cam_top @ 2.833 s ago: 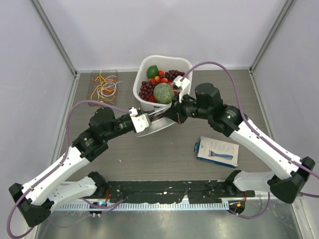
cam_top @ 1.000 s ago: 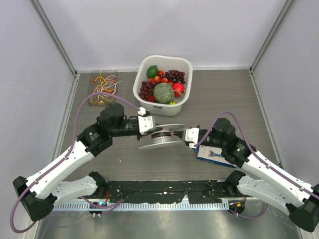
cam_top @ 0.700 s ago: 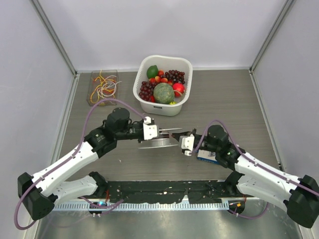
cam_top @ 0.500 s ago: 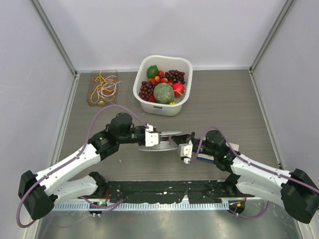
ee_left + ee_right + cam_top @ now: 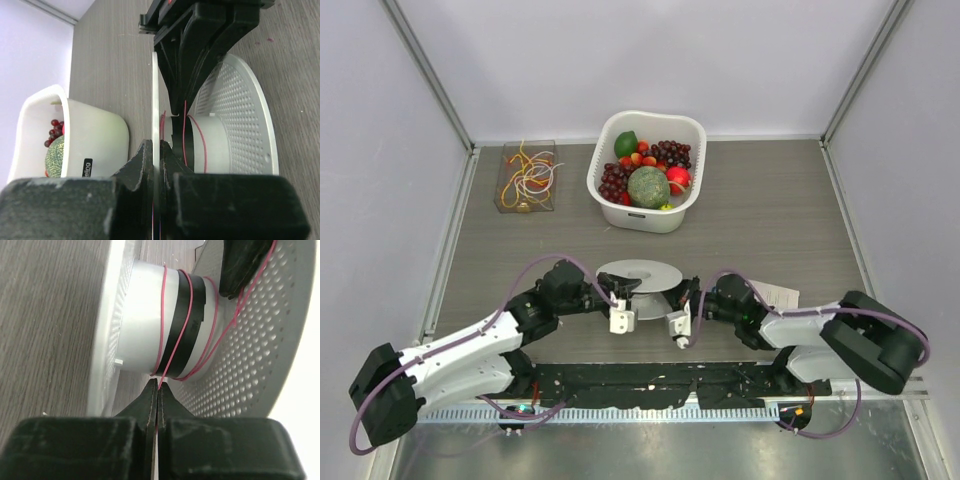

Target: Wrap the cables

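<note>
I will next lower the steeply tilted edge, tilting the spool (image 5: 640, 274) flatter toward the table, then open my left gripper.
A white perforated spool (image 5: 640, 274) sits between my two grippers near the front of the table. My left gripper (image 5: 619, 305) is shut on the edge of one thin flange (image 5: 155, 90); its jaws (image 5: 156, 150) pinch it. My right gripper (image 5: 681, 320) is shut on a thin red cable (image 5: 165, 362) that leads onto the spool's hub (image 5: 145, 335), where it makes a few turns over a black band. The turns also show in the left wrist view (image 5: 192, 135). The other cables (image 5: 528, 174), red, orange, yellow and pale, lie tangled in a clear tray at the back left.
A white basket (image 5: 692, 131) of fruit stands at the back centre and shows in the left wrist view (image 5: 75, 135). A white and blue card (image 5: 778, 294) lies right of the spool, partly under my right arm. The black rail (image 5: 640, 380) runs along the near edge.
Both arms have drawn back toward the near edge, bringing the spool from beside the basket to the front. The right gripper has swung round and closed in on the spool's right side.
</note>
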Robot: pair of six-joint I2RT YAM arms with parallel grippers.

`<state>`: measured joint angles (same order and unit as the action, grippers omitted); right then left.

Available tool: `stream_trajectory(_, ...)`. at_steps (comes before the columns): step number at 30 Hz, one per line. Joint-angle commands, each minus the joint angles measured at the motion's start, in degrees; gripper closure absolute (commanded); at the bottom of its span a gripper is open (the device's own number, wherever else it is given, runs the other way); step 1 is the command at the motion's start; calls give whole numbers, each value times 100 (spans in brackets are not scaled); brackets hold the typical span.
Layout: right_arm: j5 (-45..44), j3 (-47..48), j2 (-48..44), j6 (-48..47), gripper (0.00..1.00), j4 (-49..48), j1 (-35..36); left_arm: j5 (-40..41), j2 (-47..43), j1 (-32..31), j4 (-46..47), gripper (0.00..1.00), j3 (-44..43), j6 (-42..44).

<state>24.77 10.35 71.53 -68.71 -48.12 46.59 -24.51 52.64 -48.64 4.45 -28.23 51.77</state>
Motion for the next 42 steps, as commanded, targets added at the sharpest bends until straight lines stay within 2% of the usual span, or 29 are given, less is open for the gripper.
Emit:
stream_trajectory(1, -763, -208, 730, -608, 99, -1225, 87, 543, -202, -241, 899, 100, 457, 606)
stream_trajectory(3, -983, -279, 1248, -653, 99, -1874, 149, 640, -193, -321, 1092, 100, 695, 676)
stream_trajectory(7, -1396, -384, 2531, -811, 99, -3797, 237, 763, -132, -409, 1505, 100, 1108, 852)
stream_trajectory(8, -1492, -385, 3055, -898, 99, -4541, 245, 790, -97, -444, 1576, 100, 1187, 922)
stream_trajectory(9, -1571, -315, 3304, -1134, 99, -4757, 254, 825, -79, -470, 1638, 100, 1266, 966)
stream_trajectory(10, -1764, -253, 3602, -1362, 99, -4751, 289, 851, -44, -488, 1734, 100, 1337, 993)
stream_trajectory(12, -1940, -69, 3684, -1094, 99, -4742, 289, 930, 88, -515, 1840, 100, 1390, 1019)
stream_trajectory(15, -1845, 28, 3640, -908, 99, -4751, 298, 1158, 351, -559, 1980, 100, 1425, 984)
stream_trajectory(19, -1871, 20, 3886, -1074, 99, -4751, 307, 1273, 720, -559, 2612, 100, 1688, 1133)
stream_trajectory(25, -1950, -182, 4132, -1373, 99, -4742, 298, 1379, 1081, -559, 2999, 99, 1855, 1107)
stream_trajectory(28, -2003, -261, 4132, -1391, 92, -4742, 298, 1414, 1213, -559, 3193, 92, 1917, 1055)
stream_trajectory(34, -2117, -297, 4150, -1373, 77, -4751, 289, 1440, 1389, -559, 3326, 90, 1970, 1020)
stream_trajectory(42, -2135, -525, 3764, -1286, 70, -4751, 289, 1625, 1565, -559, 3387, 82, 1970, 923)
